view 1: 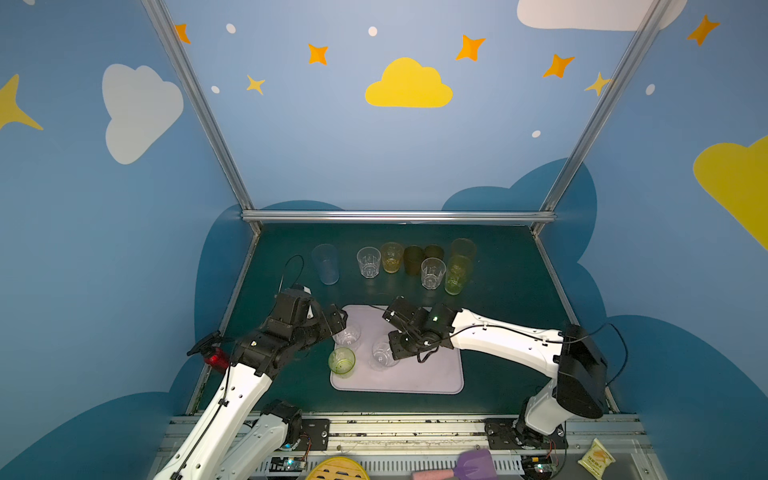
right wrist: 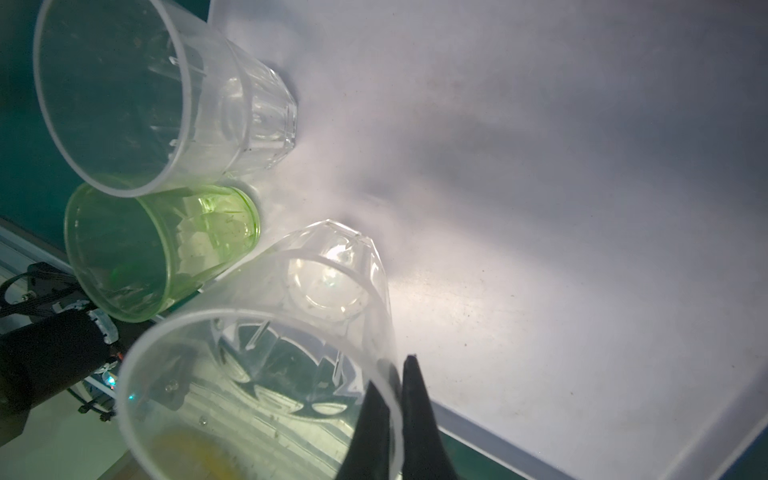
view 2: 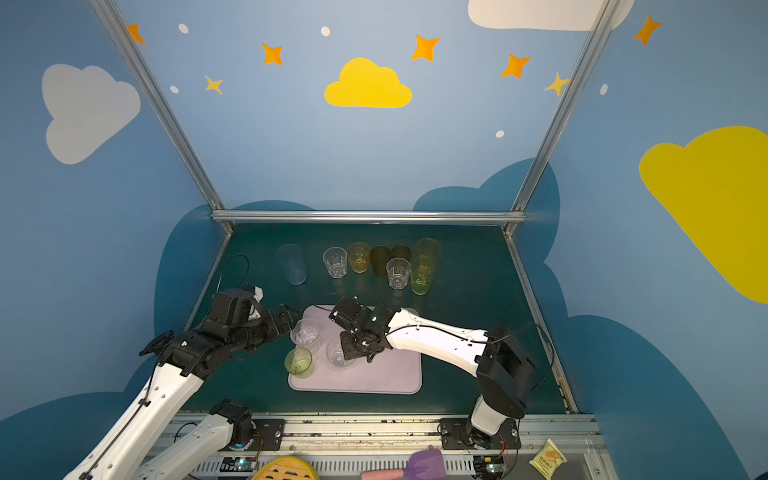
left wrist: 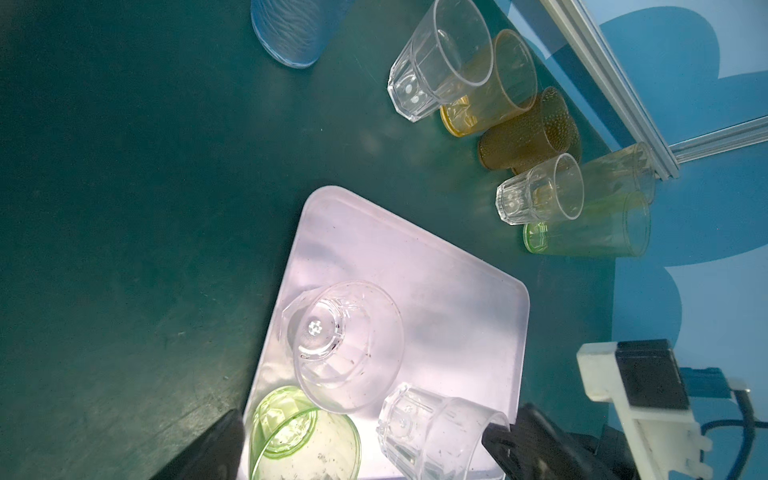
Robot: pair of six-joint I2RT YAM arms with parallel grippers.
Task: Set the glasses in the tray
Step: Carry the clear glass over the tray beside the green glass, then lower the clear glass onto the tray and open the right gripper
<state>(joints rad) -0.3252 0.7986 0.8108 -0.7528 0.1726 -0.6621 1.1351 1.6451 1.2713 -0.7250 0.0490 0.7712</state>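
Observation:
I will ease my right gripper toward bare tray bottom beside the short green glass (view 1: 341, 361), below and left of the gripper, then lower and release the second clear glass's rim.
The pale lilac tray (view 1: 428, 376) lies at the middle of the green table. In its left part stand a short green glass (view 1: 341, 361) and a clear faceted glass (view 1: 347, 336). My right gripper (right wrist: 392, 374) is shut on the rim of a second clear faceted glass (view 1: 381, 354), one finger inside and one outside, low over the tray. Whether its base touches the tray I cannot tell. My left gripper (view 1: 340, 319) stands open at the tray's far left corner, holding nothing. Several more glasses line the back: tall pale blue (view 1: 326, 264), clear (view 1: 368, 262), yellow (view 1: 391, 257), brown (view 1: 413, 259).
Further back-row glasses are a clear one (view 1: 433, 273) and two tall yellow-green ones. A metal frame rail (view 1: 399, 216) bounds the table's back. A purple spatula (view 1: 473, 463) and a snack packet (view 1: 596, 457) lie on the front ledge.

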